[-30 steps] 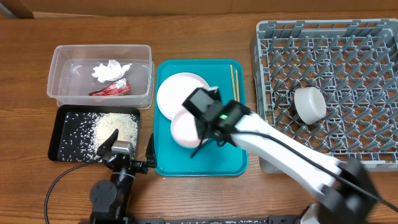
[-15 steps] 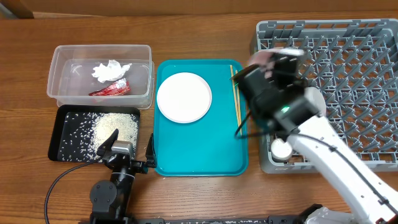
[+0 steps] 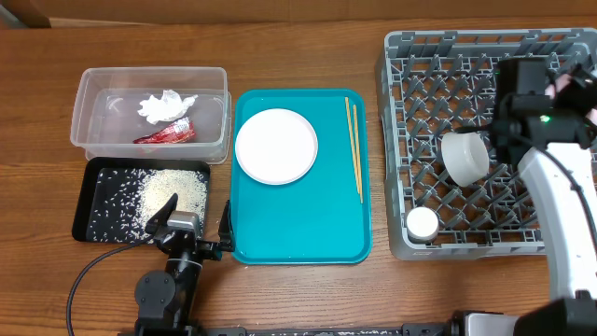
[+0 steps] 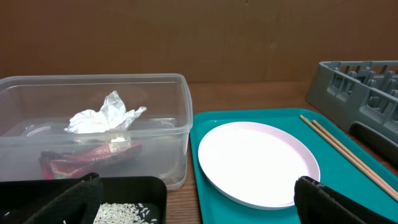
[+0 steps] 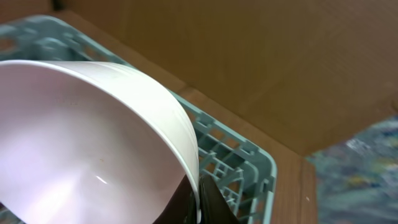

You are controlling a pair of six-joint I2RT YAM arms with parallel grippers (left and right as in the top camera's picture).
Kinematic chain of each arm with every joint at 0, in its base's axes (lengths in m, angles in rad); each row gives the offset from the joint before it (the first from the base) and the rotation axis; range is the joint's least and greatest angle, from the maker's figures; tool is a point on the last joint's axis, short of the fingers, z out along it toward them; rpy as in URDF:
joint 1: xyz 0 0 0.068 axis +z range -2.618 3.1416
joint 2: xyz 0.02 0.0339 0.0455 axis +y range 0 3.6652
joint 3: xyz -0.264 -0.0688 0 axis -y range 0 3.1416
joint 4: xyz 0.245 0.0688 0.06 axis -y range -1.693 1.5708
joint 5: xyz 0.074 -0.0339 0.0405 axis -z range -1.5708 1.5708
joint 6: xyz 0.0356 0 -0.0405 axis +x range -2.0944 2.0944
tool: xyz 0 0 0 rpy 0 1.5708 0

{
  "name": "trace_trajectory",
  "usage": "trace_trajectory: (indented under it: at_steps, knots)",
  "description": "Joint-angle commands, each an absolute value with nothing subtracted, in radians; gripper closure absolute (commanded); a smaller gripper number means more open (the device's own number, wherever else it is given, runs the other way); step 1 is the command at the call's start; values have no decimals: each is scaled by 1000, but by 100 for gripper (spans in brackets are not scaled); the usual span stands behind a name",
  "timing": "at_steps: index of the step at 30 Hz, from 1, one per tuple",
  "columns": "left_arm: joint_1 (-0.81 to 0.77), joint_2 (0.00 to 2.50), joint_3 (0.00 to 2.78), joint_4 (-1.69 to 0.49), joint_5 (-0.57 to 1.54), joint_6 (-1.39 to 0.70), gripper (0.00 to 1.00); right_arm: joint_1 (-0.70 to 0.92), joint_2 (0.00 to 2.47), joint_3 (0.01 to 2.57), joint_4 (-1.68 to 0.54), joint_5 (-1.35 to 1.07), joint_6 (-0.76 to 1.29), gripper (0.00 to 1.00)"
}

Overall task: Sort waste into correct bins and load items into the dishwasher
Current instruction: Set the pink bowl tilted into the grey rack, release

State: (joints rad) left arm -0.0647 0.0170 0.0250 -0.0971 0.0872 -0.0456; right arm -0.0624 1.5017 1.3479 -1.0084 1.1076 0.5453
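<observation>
I should move my right gripper toward the white bowl on its side next and lower the pale pink bowl there, because it is above open rack slots.
My right gripper is shut on the rim of a pale pink bowl and holds it tilted above the far right of the grey dish rack. In the overhead view only a sliver of that bowl shows beside the wrist. The rack holds a white bowl on its side and a small cup. A white plate and chopsticks lie on the teal tray. My left gripper is open and empty, low between the black tray and the teal tray.
The clear tub holds a crumpled tissue and a red wrapper. Rice is spread in the black tray. The tub stands behind the black tray, with the teal tray and rack to their right on the wooden table.
My right arm lifted the pink bowl off the teal tray and carried it right, to above the rack's far right side. The left arm has not moved.
</observation>
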Motion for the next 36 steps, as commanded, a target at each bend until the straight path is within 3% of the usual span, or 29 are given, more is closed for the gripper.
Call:
trace_trajectory:
  at_steps: [1,10,18,30,36]
  knots:
    - [-59,6,17,-93,101,-52,0,-135,1551,1349,-994,1124,542,96]
    - [-59,6,17,-93,101,-52,0,-211,1686,1348,-994,1132,471,96]
    - [-59,6,17,-93,101,-52,0,-104,1822,1348,-994,1148,459,96]
    - [-59,6,17,-93,101,-52,0,44,1832,1348,-1065,1217,471,96]
    - [-59,6,17,-93,101,-52,0,52,1831,1348,-1186,1211,643,87]
